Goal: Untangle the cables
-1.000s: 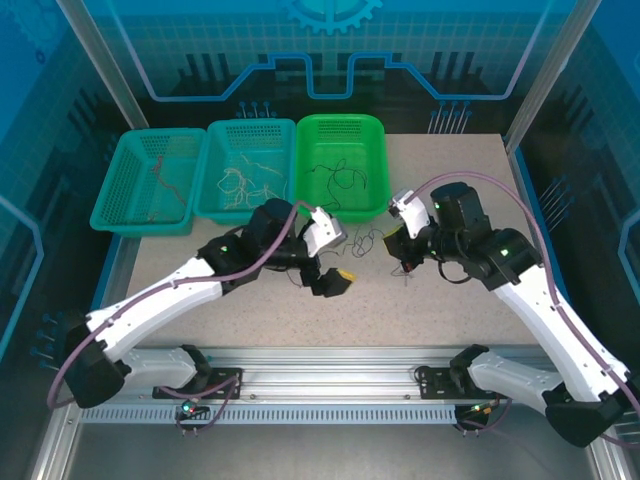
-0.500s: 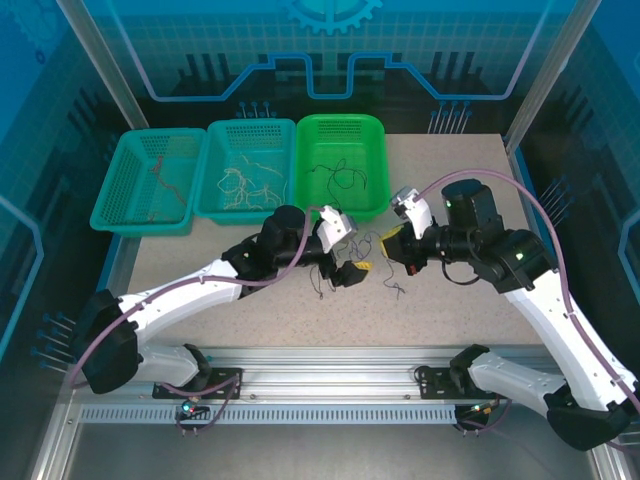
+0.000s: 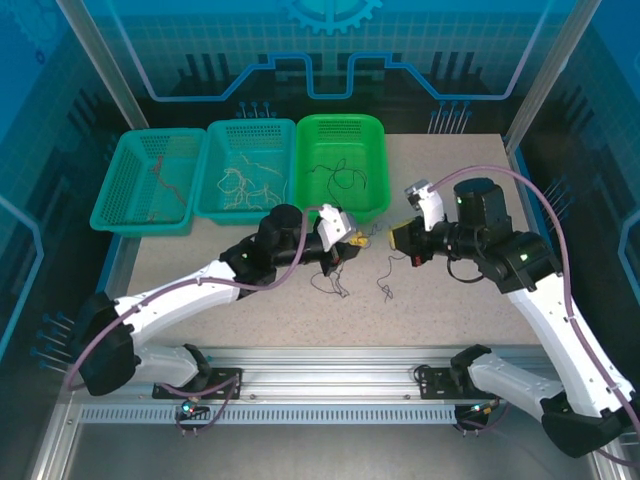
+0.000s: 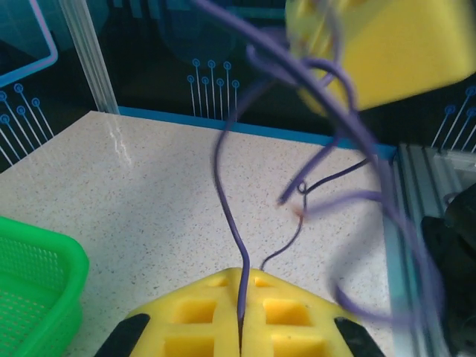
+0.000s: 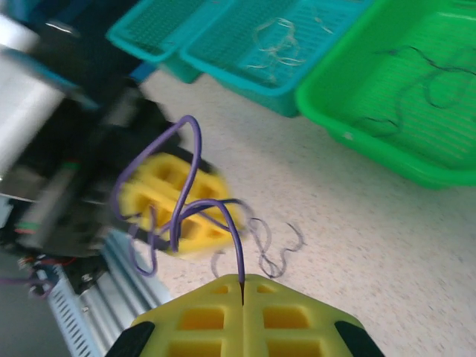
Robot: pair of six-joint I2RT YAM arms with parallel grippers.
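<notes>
The thin purple cable should next go up and outward over the green basket point(image 3: 343, 170) with my left gripper, then be released, as that basket already holds dark wires.
A thin dark purple cable point(image 4: 227, 201) runs from my left gripper point(image 4: 242, 277), which is shut on its end, up toward the right gripper's yellow fingers point(image 4: 387, 44). My right gripper point(image 5: 243, 281) is shut on another purple cable point(image 5: 195, 149) that loops in front of the left gripper's yellow fingers point(image 5: 178, 212). In the top view the left gripper point(image 3: 352, 240) and the right gripper point(image 3: 398, 238) face each other closely at mid-table. Curly dark strands point(image 3: 340, 285) hang below the left one, and more cable point(image 3: 385, 290) lies under the gap. Loose dark wire point(image 5: 277, 249) rests on the tabletop.
Three baskets line the far left of the table: a teal one point(image 3: 125, 190) with reddish wires, a teal one point(image 3: 212, 180) with whitish wires, and a green one point(image 3: 378, 165) with dark wires. The green basket's corner point(image 4: 37, 297) is close to the left gripper.
My left gripper has risen and moved away from the near edge toward the right gripper, carrying the cable. The right gripper shifted slightly right. The cables now stick out in slack loops between them.
</notes>
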